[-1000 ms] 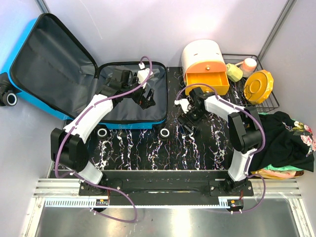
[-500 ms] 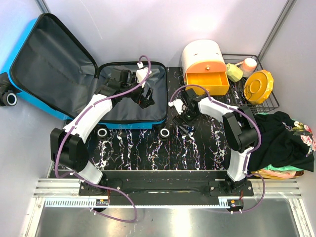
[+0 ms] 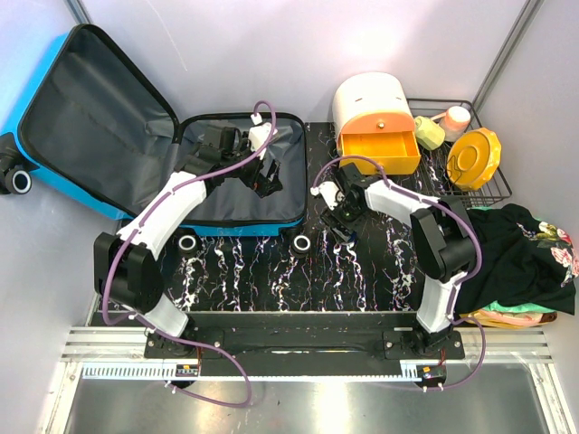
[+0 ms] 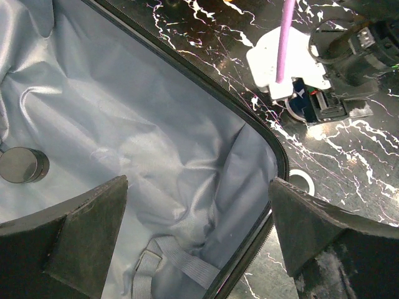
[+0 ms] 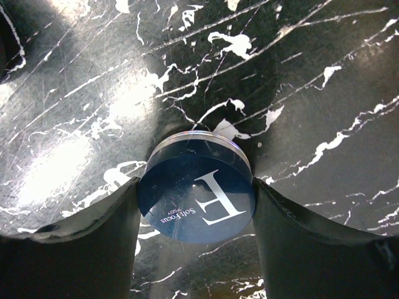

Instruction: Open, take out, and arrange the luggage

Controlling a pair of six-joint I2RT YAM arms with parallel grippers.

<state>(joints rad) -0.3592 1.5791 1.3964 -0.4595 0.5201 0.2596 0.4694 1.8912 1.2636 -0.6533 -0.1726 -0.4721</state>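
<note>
The robot's right gripper needs to move up and outward, then down into the open drawer to let go of the jar, because there is free space inside the drawer.
The luggage, a bright-blue suitcase, lies open at the back left with its grey lining showing. My left gripper hovers open over the right corner of the lower half, with only lining and a grey strap between its fingers. A small black round piece lies in the lining. Just right of the suitcase, my right gripper is down on the black marble table. It is shut on a dark-blue round jar with an "F" lid, a finger against each side.
A white-and-orange drawer box stands at the back, its drawer open. Beside it a wire basket holds a yellow basin and small containers. Dark clothes are piled at the right. The suitcase's wheels face the table.
My right gripper shifted left toward the suitcase edge and its jaws closed in onto the blue jar. The left arm has stayed put.
</note>
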